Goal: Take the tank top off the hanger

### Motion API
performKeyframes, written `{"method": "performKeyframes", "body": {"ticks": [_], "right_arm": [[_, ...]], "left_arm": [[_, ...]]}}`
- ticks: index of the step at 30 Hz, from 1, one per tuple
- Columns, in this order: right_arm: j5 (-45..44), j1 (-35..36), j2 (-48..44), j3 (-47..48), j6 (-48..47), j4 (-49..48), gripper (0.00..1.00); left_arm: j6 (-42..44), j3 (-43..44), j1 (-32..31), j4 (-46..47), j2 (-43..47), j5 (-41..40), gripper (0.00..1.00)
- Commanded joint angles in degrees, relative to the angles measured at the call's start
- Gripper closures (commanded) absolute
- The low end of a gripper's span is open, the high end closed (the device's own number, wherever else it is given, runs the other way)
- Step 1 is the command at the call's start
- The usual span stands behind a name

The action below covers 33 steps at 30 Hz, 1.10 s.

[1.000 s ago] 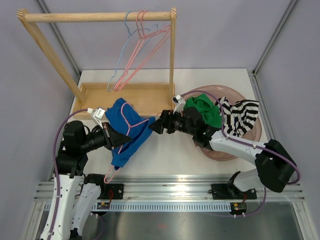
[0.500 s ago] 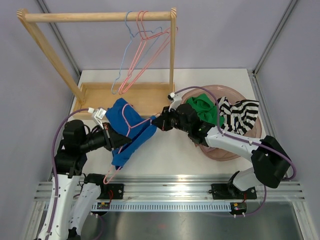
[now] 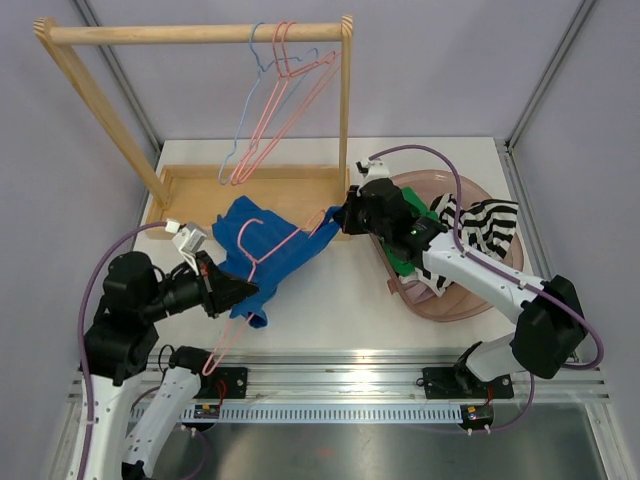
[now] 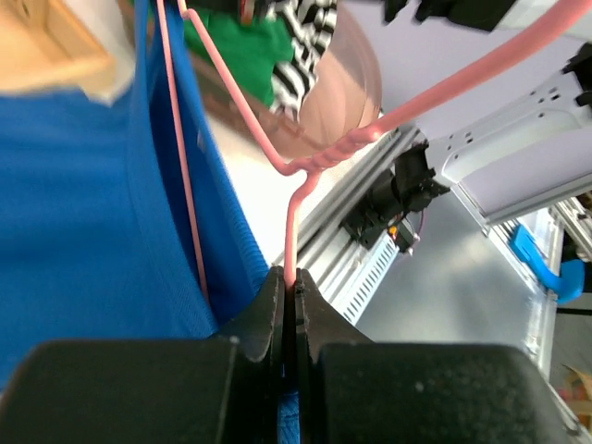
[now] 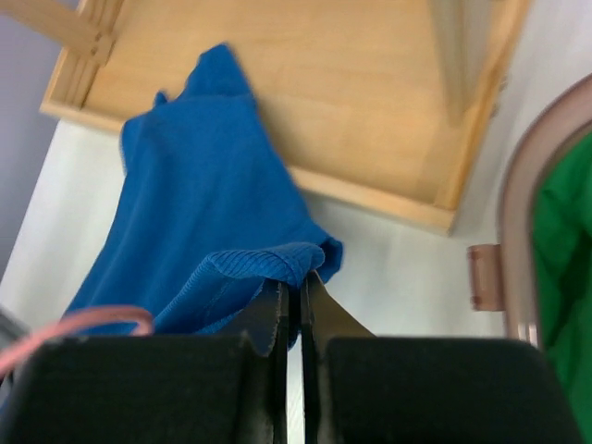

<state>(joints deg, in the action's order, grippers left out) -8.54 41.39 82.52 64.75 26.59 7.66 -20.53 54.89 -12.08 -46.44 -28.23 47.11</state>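
My right gripper lifts the bunched edge next, then brings it back and down over the table (image 3: 345,282) (image 5: 400,289), because the pink hanger still sits inside the fabric.
The blue tank top (image 3: 265,250) hangs stretched on a pink wire hanger (image 3: 226,342) above the table, in front of the wooden tray. My left gripper (image 3: 243,291) is shut on one shoulder arm of the hanger, next to its twisted neck, with blue fabric (image 4: 83,213) beside the fingers. My right gripper (image 3: 338,220) is shut on a bunched edge of the tank top (image 5: 199,203) and holds it out to the right. A bit of the pink hanger (image 5: 88,322) shows at the lower left of the right wrist view.
A wooden rack (image 3: 200,33) stands at the back with spare pink and blue hangers (image 3: 278,100) over its tray base (image 3: 295,195). A pink basin (image 3: 500,275) on the right holds a green cloth (image 3: 398,262) and a striped cloth (image 3: 485,230). A metal rail (image 3: 340,380) runs along the near edge.
My right gripper shut on the tank top's edge and drew it right and back. My left arm pulled the hanger toward the near left, so the fabric is stretched between them.
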Motion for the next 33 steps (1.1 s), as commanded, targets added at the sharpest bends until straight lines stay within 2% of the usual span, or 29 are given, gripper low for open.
{"method": "performKeyframes", "body": {"ticks": [1, 4, 10, 13, 17, 20, 23, 24, 27, 28, 31, 33], "right_arm": [[10.1, -0.6, -3.8, 1.4, -0.2, -0.2, 1.00], [20.6, -0.5, -7.9, 1.9, 1.3, -1.9, 1.00], [38.4, -0.5, -15.0, 7.0, 6.0, -3.5, 1.00], [45.4, 0.3, -16.2, 10.7, 11.5, -6.1, 1.00], [49.3, 3.9, -14.7, 18.2, 11.3, -3.5, 1.00], [46.7, 5.5, -13.1, 22.2, 7.6, 1.8, 1.00], [45.3, 7.2, -12.6, 21.7, 5.4, 3.9, 1.00], [43.3, 7.6, -12.6, 20.5, 4.3, 4.2, 1.00], [36.6, 8.3, -12.0, 17.2, 2.5, 6.7, 1.00], [35.6, 8.4, -11.8, 16.0, 2.7, 6.8, 1.00], [32.5, 10.7, -10.1, 13.0, 2.6, 6.5, 1.00], [28.1, 12.9, -9.5, 10.3, 2.6, 6.2, 1.00]], "left_arm": [[-0.4, 4.7, -0.5, 4.9, 2.4, -1.0, 1.00], [-3.1, 5.5, -0.5, 14.1, 4.3, -4.0, 1.00], [-10.0, 6.5, -0.5, 45.0, 2.9, -8.5, 1.00], [-9.5, 10.0, -0.5, 53.7, -1.6, -13.3, 1.00], [-8.5, 13.2, -0.5, 62.0, -7.1, -21.7, 1.00], [-6.6, 17.5, -0.5, 59.1, -9.2, -27.6, 1.00], [-3.1, 15.8, -0.4, 58.7, -7.6, -31.9, 0.98], [-1.4, 15.6, -0.5, 58.0, -6.6, -35.6, 0.98], [1.5, 20.0, -0.5, 44.6, -7.5, -45.3, 1.00], [1.8, 21.2, -0.5, 37.0, -8.2, -46.8, 1.00], [2.8, 22.5, -0.5, 27.4, -10.2, -53.6, 1.00], [3.0, 19.7, -0.5, 25.4, -9.7, -55.0, 1.00]]}}
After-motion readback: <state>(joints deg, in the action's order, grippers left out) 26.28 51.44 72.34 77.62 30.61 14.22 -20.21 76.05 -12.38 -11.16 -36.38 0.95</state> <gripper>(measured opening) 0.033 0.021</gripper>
